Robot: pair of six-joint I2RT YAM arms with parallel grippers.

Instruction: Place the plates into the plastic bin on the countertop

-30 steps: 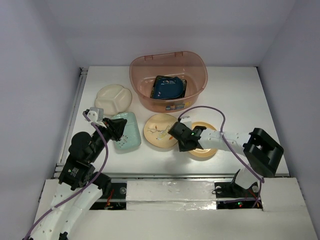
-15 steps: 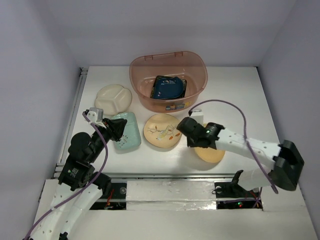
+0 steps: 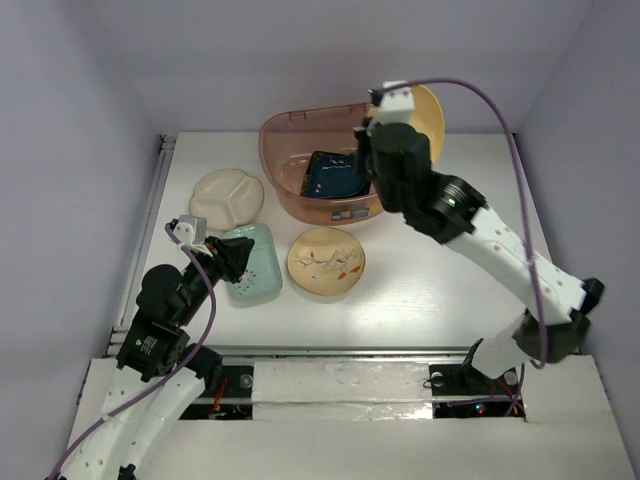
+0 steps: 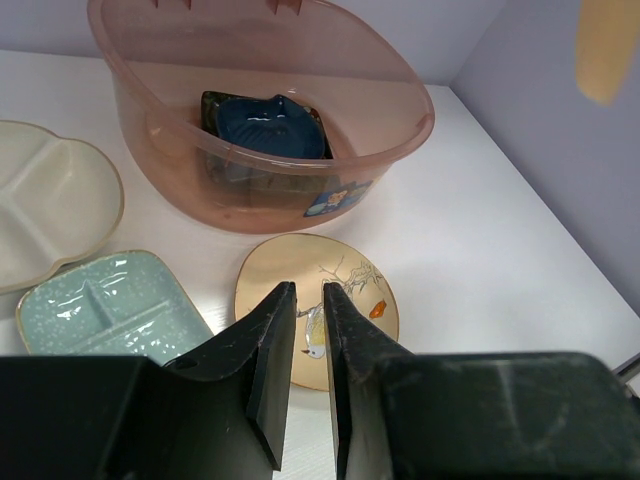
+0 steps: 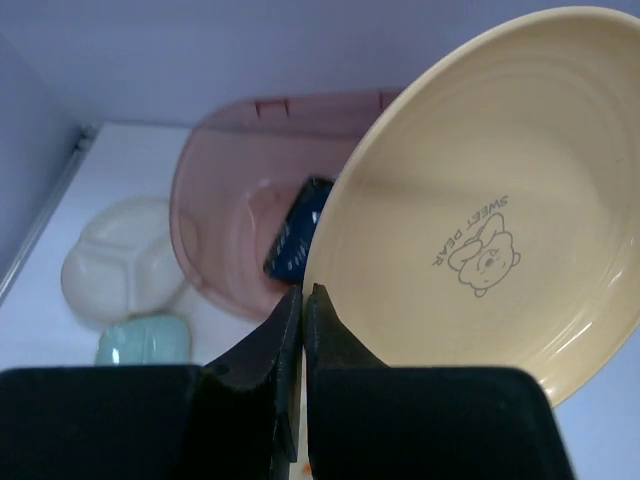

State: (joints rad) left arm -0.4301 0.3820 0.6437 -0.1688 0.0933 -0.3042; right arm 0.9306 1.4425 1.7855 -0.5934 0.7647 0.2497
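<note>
Next, the right gripper moves across and down into the bin, over the dark-blue leaf plate [image 3: 335, 176] [image 5: 298, 231], since the orange-tan plate still hangs high past the bin's side.
My right gripper [image 3: 392, 125] is shut on the rim of the orange-tan round plate [image 3: 430, 112], holding it tilted on edge high above the right side of the plastic bin [image 3: 290, 135]. The right wrist view shows the plate [image 5: 480, 220] with my gripper [image 5: 303, 290] pinching its rim. In the bin the dark-blue leaf plate [image 3: 335, 175] lies on the black square plate [image 3: 366, 172]. On the countertop [image 3: 470, 200] lie the cream divided plate [image 3: 227, 197], the mint-green plate [image 3: 256, 262] and the cream floral plate [image 3: 327, 262]. My left gripper [image 3: 232, 255] is slightly open and empty over the mint-green plate.
A metal rail [image 3: 160, 190] runs along the countertop's left edge. Grey walls close in the back and both sides. The right arm's purple cable [image 3: 505, 120] loops high over the right of the counter.
My right arm has lifted the orange-tan plate off the counter at the front right and carried it up and back to above the bin's right side. The left arm has not moved.
</note>
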